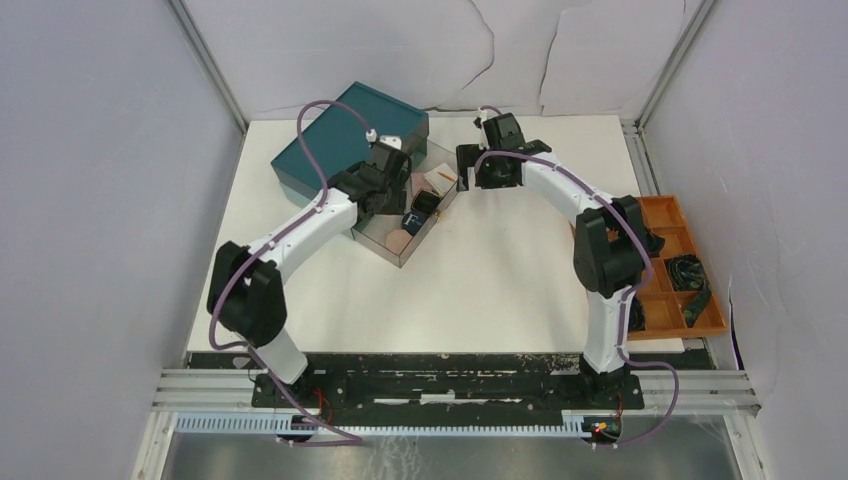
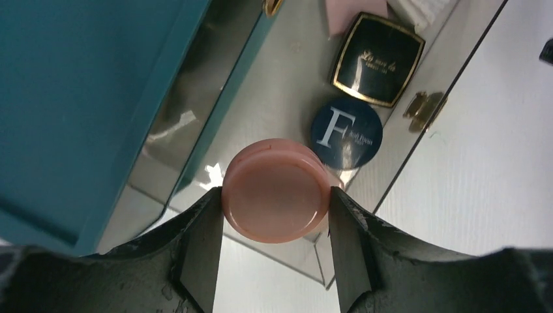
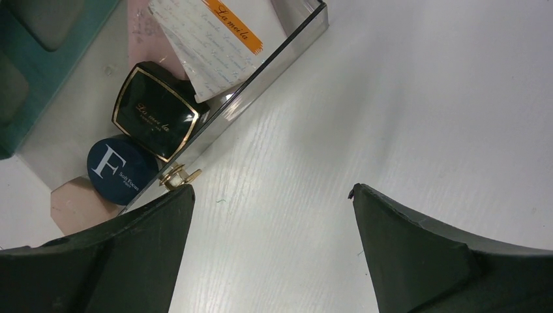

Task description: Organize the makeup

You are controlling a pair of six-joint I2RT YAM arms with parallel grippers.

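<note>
Next, my left gripper should lower into the drawer point(image 2: 274, 85) and release the pink round disc onto the drawer's bare bottom beside the "F" tin, since that spot is empty.
My left gripper point(image 2: 276, 199) is shut on a pink round disc point(image 2: 276, 190), holding it over the near end of the clear mirrored drawer point(image 2: 274, 85). Beyond it in the drawer lie the dark-blue "F" tin point(image 2: 345, 132), the black square compact point(image 2: 377, 59), a pink square point(image 2: 349, 14) and a white pad point(image 2: 424, 8). My right gripper point(image 3: 270, 192) is open and empty over bare table beside the drawer's right wall. Its view shows the compact point(image 3: 155, 111), the tin point(image 3: 117, 171) and a white card with an orange strip point(image 3: 215, 39). No sticks are in view.
The large teal box point(image 1: 340, 135) stands against the drawer's left side at the back left. An orange compartment tray point(image 1: 680, 265) with dark bundles sits at the right table edge. A gold latch point(image 3: 177, 176) sticks out from the drawer wall by my right gripper's left finger.
</note>
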